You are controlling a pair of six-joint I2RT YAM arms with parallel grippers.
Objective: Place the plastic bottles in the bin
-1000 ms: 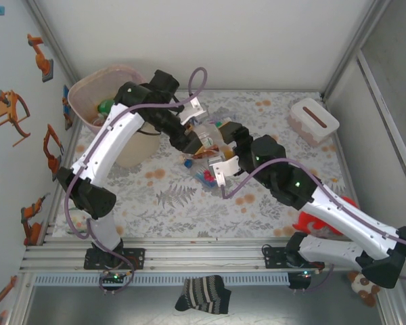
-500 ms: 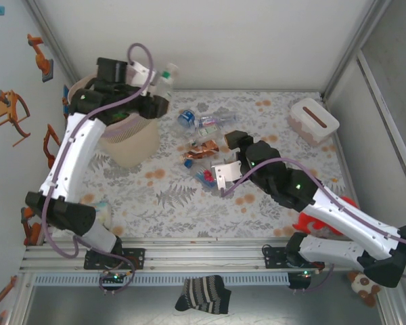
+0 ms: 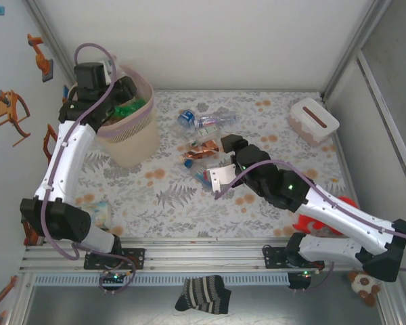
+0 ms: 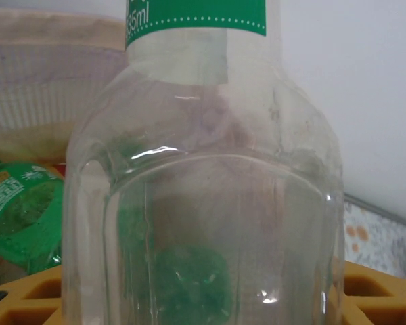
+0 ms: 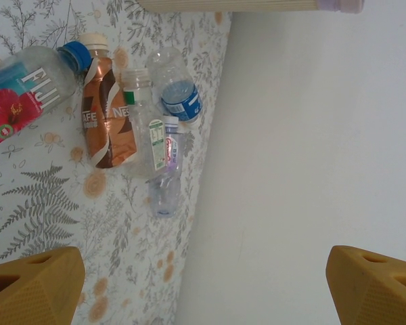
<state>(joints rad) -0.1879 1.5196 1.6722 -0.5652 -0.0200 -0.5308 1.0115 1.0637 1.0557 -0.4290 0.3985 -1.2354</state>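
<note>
I need to lower my left gripper into the pale pink bin's opening (image 4: 34,139) and let go of the clear plastic bottle (image 4: 203,203) there, because it already hangs over the bin.
My left gripper (image 3: 124,93) hangs over the pale pink bin (image 3: 132,147) at the back left, shut on a clear plastic bottle (image 4: 203,203) with a green label. In the left wrist view that bottle stands between the orange fingers (image 4: 27,299), with the bin's rim (image 4: 47,74) and a green bottle (image 4: 24,210) behind it. Several bottles lie mid-table: a Fiji one (image 5: 27,91), a brown coffee one (image 5: 107,115), a clear one (image 5: 145,128) and a blue-labelled one (image 5: 176,91). My right gripper (image 3: 229,143) hovers just right of them, open and empty (image 5: 203,284).
A white box with a slot (image 3: 313,120) stands at the back right. A red object (image 3: 319,220) lies by the right arm's base. A small pale object (image 3: 99,211) rests near the left arm's base. A striped sock (image 3: 203,294) lies below the rail.
My left arm has swung from the middle of the table up and left to the bin, carrying the clear bottle. The right arm has shifted slightly towards the remaining bottles.
</note>
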